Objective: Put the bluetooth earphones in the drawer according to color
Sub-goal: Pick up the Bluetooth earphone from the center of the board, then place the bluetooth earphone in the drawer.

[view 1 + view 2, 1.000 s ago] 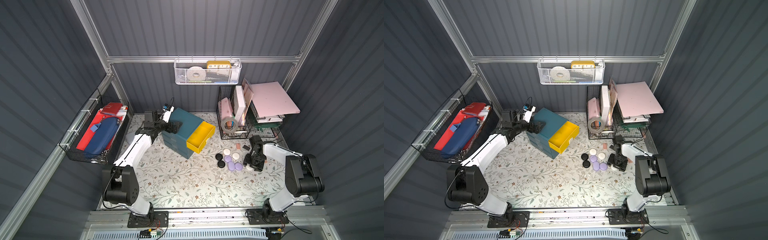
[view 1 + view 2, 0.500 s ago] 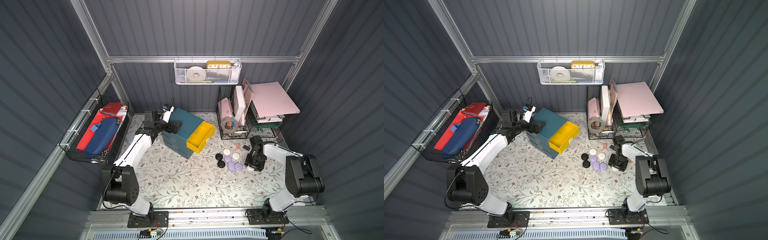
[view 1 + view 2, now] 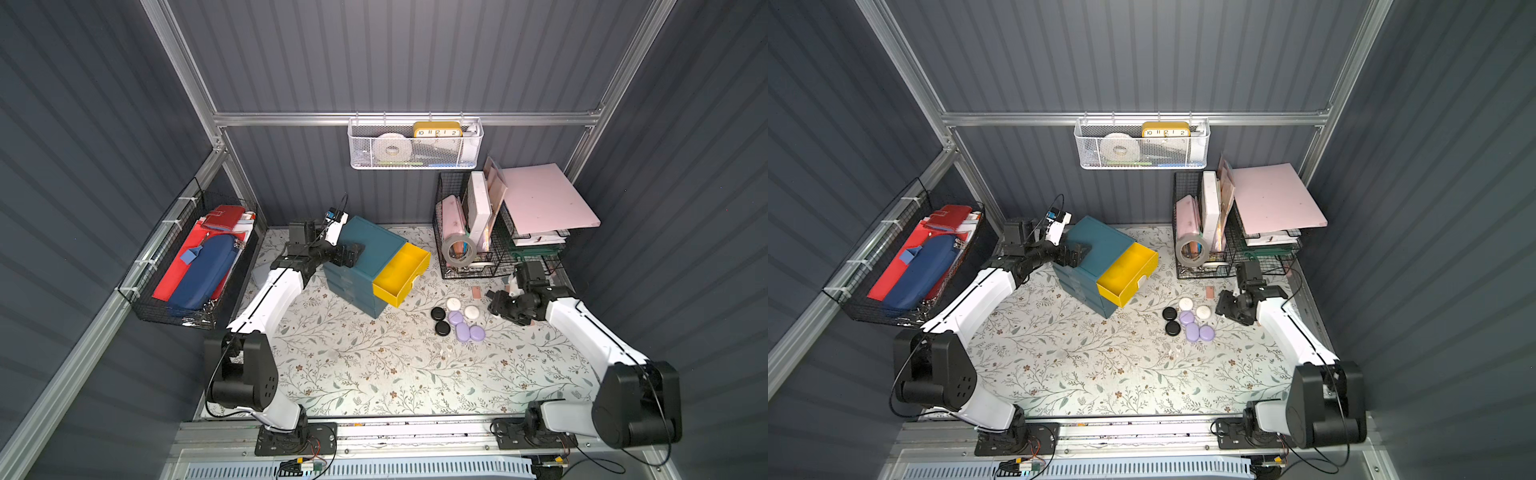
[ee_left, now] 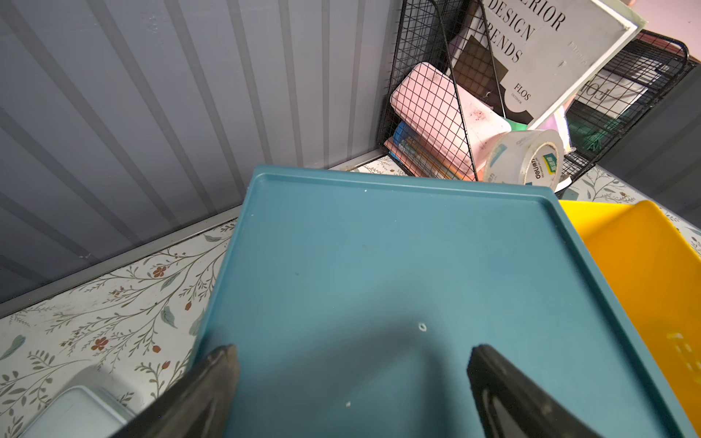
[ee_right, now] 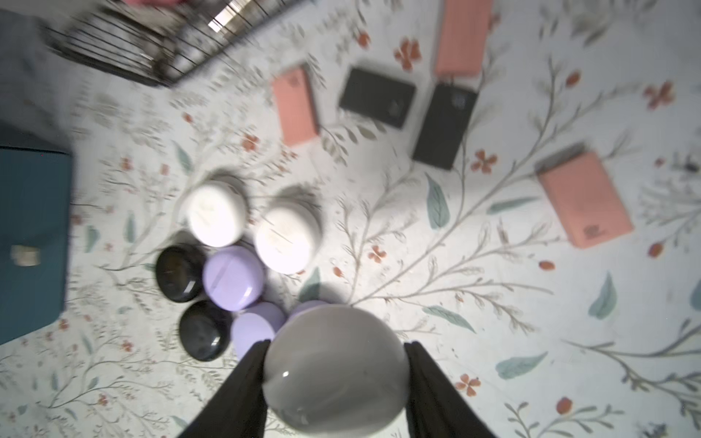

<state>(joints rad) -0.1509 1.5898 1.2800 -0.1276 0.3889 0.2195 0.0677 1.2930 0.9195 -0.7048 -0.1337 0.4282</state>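
Next, my right gripper moves up and across toward the cabinet, over the yellow drawer [image 3: 401, 270], to release the white case, as that open drawer is empty.
The teal cabinet [image 3: 376, 243] stands at the back with its yellow drawer [image 3: 401, 270] pulled out and nothing in it; the two teal drawers below are closed. My left gripper [image 4: 351, 354] is open, its fingers spread just above the cabinet's top. Right of the cabinet lie the earphones: two white [image 3: 453, 303], two black [image 3: 437, 313] and three lavender [image 3: 462, 331]. My right gripper [image 5: 337, 343] is shut on another white earphone case [image 5: 333, 371], held above the table just right of the cluster [image 5: 231, 277]. In both top views the right gripper [image 3: 1227, 307] hides the held case.
Pink chips [image 5: 296, 106] and black chips [image 5: 444, 125] lie on the mat beyond the cluster. A wire rack [image 3: 465, 249] with a tape roll and books stands at the back right. A translucent grey box [image 4: 76, 413] sits beside the left arm. Wire baskets hang on the back and left walls.
My right gripper's jaws have narrowed onto the white case and shifted slightly away from the front edge. The left arm has not moved.
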